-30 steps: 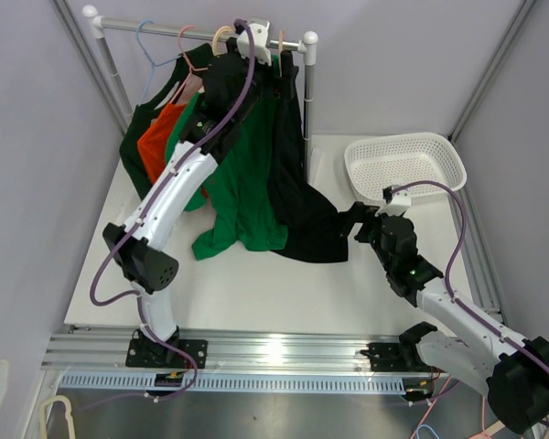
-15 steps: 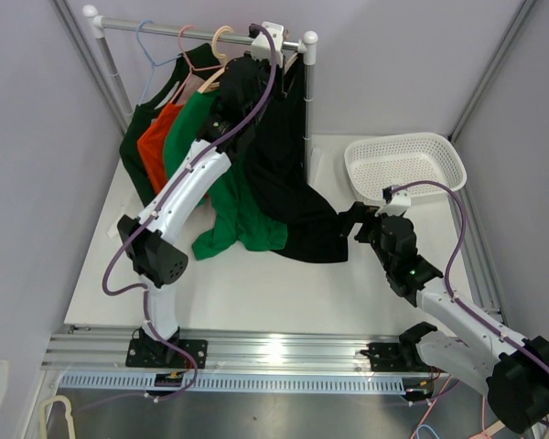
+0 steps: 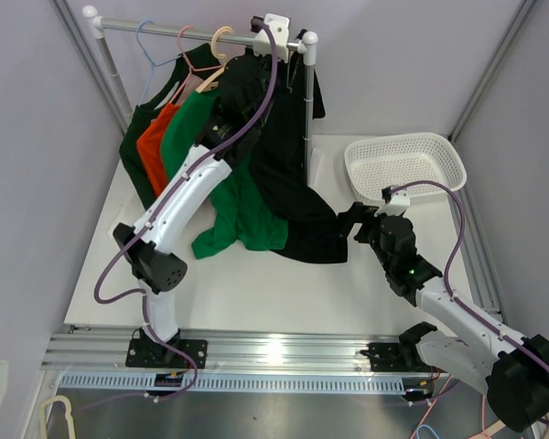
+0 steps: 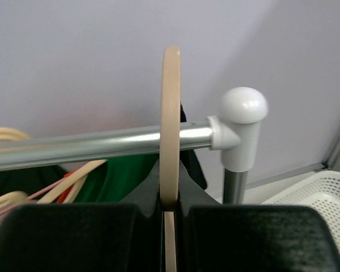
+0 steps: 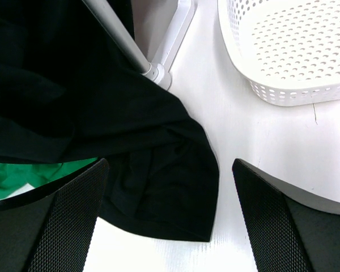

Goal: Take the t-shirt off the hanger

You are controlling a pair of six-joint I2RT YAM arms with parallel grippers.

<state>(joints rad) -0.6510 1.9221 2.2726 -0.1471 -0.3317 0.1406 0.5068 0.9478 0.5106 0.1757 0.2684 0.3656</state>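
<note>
The black t-shirt's loose lower folds lie left of my right gripper in the top view, so I should swing it that way, turning its open fingers onto them.
A black t-shirt (image 3: pixel 284 165) hangs from a beige hanger (image 4: pixel 170 113) at the right end of the rail (image 4: pixel 102 144), and its hem lies bunched on the table (image 5: pixel 158 192). My left gripper (image 4: pixel 170 207) is shut on the hanger's hook just below the rail; in the top view it sits high by the rail's end (image 3: pixel 284 44). The shirt and my arm hide the hanger's body there. My right gripper (image 5: pixel 170 170) is open, low over the shirt's hem, touching nothing (image 3: pixel 352 222).
A green t-shirt (image 3: pixel 242 197), an orange one (image 3: pixel 156 137) and a dark green one (image 3: pixel 137 151) hang left of the black one. The rack's right post (image 3: pixel 308 101) stands beside the shirt. A white basket (image 3: pixel 403 160) sits at the back right.
My left gripper has closed on the hanger's hook and shifted right along the rail. The black t-shirt swung right, one part now past the post. The right arm stayed still.
</note>
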